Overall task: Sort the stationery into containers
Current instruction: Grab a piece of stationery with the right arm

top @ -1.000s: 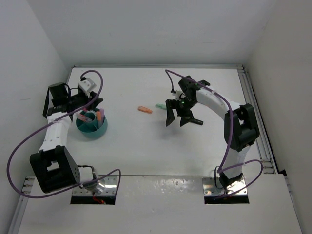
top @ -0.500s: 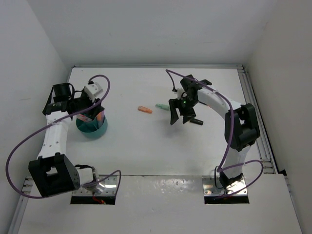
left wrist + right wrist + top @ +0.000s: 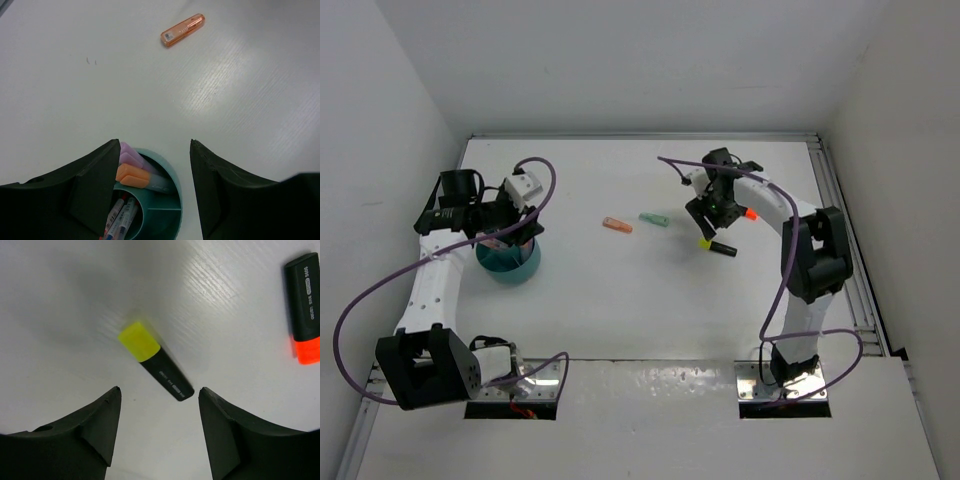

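Note:
The black highlighter lies by my right gripper, far from the bowl (image 3: 510, 264). My left gripper rises and tilts toward that gripper, onto the yellow cap (image 3: 705, 243) next.
The teal bowl (image 3: 510, 264) stands at the left, under my left gripper (image 3: 516, 231), which is open and empty. In the left wrist view the bowl (image 3: 172, 186) holds purple (image 3: 131, 156) and orange highlighters (image 3: 134, 175) and several pens (image 3: 119, 216) in its compartments. An orange marker (image 3: 617, 225) and a mint green marker (image 3: 653, 219) lie mid-table. My right gripper (image 3: 708, 220) is open just above a black highlighter with a yellow cap (image 3: 157, 362). A black highlighter with an orange cap (image 3: 305, 305) lies to its right.
White walls close in the table on the left, back and right. A metal rail (image 3: 840, 215) runs along the right edge. Purple cables loop off both arms.
My right gripper has swung right and turned down over the yellow-capped highlighter, uncovering both black highlighters. My left gripper has shifted slightly right over the bowl.

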You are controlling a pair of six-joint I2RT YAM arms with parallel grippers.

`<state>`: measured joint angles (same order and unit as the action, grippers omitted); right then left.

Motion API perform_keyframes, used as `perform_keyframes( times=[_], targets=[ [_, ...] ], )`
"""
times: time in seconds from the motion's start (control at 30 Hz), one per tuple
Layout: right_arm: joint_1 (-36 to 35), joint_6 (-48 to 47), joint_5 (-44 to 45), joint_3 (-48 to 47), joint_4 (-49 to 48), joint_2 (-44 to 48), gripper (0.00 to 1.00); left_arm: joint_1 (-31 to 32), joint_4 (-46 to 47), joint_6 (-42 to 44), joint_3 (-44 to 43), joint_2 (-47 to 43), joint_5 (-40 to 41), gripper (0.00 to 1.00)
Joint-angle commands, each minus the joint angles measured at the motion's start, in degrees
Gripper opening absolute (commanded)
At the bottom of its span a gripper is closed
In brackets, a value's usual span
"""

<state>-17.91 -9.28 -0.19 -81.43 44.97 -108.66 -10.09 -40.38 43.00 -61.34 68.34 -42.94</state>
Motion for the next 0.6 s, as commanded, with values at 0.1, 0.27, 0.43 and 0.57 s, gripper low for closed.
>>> perform_keyframes(
  times=[0.1,0.27,0.43,0.57],
  targets=[
    [3.1,-10.1,0.4,0.3,-1.8,-4.4,0.62,0.1,-0.3,-0.3,-1.2,-2.8,-3.9,0.64],
    [5.0,-12.0,-3.4,0.4,-1.0,-6.6,0.59,0.0,0.0,-0.9,-0.4,-3.7,-5.0,0.64],
    [6.0,-13.2,-5.4,-0.4,-0.2,-9.4,0.54,-0.5,0.7,-2.6,-0.2,-3.5,-6.2,0.64],
    [6.3,-14.4,-6.8,-0.5,1.2,-10.8,0.49,-1.3,1.4,-3.9,0.3,-3.4,-7.7,0.64]
  ],
)
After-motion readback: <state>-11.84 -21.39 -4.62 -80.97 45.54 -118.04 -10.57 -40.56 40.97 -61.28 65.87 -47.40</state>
